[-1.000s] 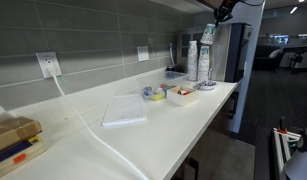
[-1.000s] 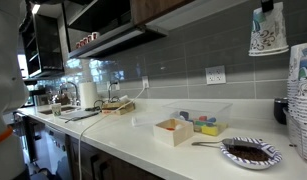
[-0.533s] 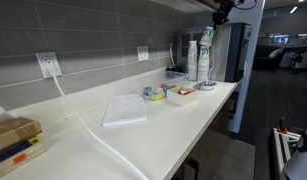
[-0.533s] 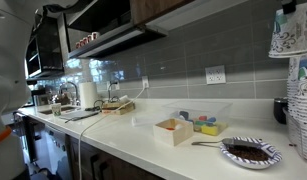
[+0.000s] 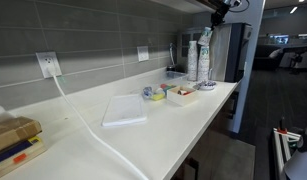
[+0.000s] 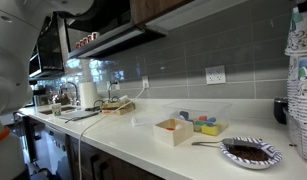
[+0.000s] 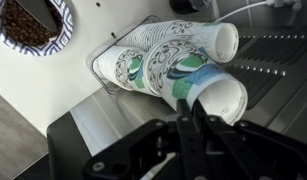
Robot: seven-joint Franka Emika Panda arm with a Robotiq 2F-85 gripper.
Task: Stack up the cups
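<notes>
My gripper needs to draw back slightly at this height next, and it's too early to release the printed cup, since the cup still leans to one side above the column's top.
The cups are white with greenish print, nested into tall slim columns at the far end of the counter in one exterior view and close by at the right edge in the other. From the wrist view two columns (image 7: 158,60) show from above, side by side. My gripper (image 7: 189,118) is shut on the rim of one printed cup (image 7: 215,95) and holds it right over a column, its lower part overlapping the column's top. In an exterior view the gripper (image 5: 221,9) hangs above the stacks. The held cup shows at the right edge (image 6: 302,35).
A patterned plate with dark contents (image 6: 250,152) (image 7: 31,25) lies beside the cups. A clear plastic bin of colourful items (image 5: 180,94) (image 6: 179,131) and a flat translucent lid (image 5: 124,110) lie on the white counter (image 5: 183,125). A wall outlet with cable (image 5: 47,64) is on the tiled wall.
My gripper has carried the held cup sideways toward the cup columns and slightly down; it now sits over a column. The columns, plate and lid have not moved.
</notes>
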